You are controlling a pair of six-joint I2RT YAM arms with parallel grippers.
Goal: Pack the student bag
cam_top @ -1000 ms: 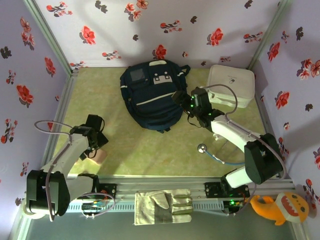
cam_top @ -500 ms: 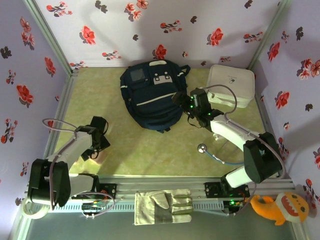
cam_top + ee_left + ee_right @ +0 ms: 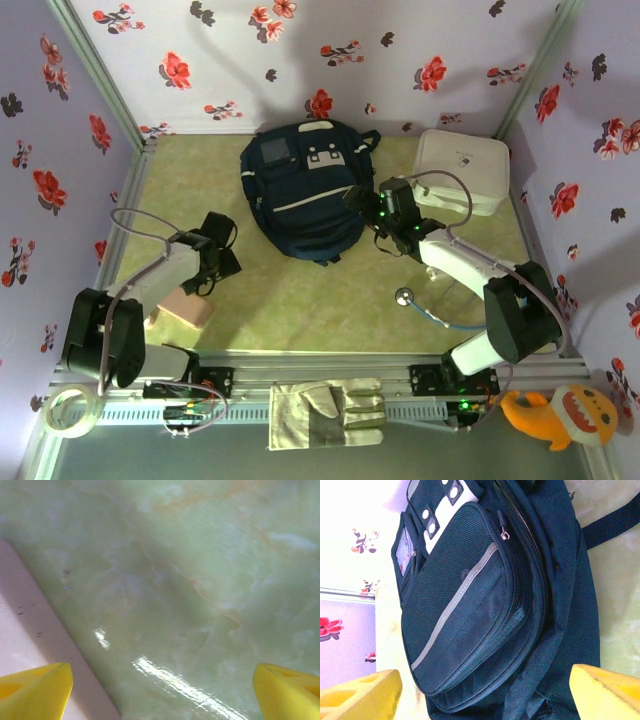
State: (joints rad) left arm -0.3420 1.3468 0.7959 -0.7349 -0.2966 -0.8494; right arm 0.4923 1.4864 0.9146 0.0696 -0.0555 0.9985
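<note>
I should next draw my left gripper back, turn it and bring it down astride the block, because the flat pink block (image 3: 187, 307) (image 3: 22, 630) is below my left gripper and nearer my base.
The student bag (image 3: 300, 190) is a navy backpack with white stripes lying flat at the back middle of the green table. My right gripper (image 3: 362, 200) hovers at its right edge. In the right wrist view its yellow fingertips stand wide apart, open and empty (image 3: 485, 695), with the bag's front pocket (image 3: 465, 605) and its closed zip below them. My left gripper (image 3: 220, 255) hangs over bare table left of the bag, open (image 3: 160, 695), with nothing between its fingers. A pink block (image 3: 186, 305) lies just beside it, its edge (image 3: 25, 645) at the left of the left wrist view.
A white zip case (image 3: 460, 170) sits at the back right. A small round metal piece on a blue-grey cable (image 3: 405, 296) lies right of centre. A work glove (image 3: 325, 415), a tape roll (image 3: 65, 410) and an orange plush (image 3: 555, 415) rest by the front rail.
My left arm has swung right and away from the pink block toward the bag, leaving the block uncovered on the table. The right arm has not moved.
</note>
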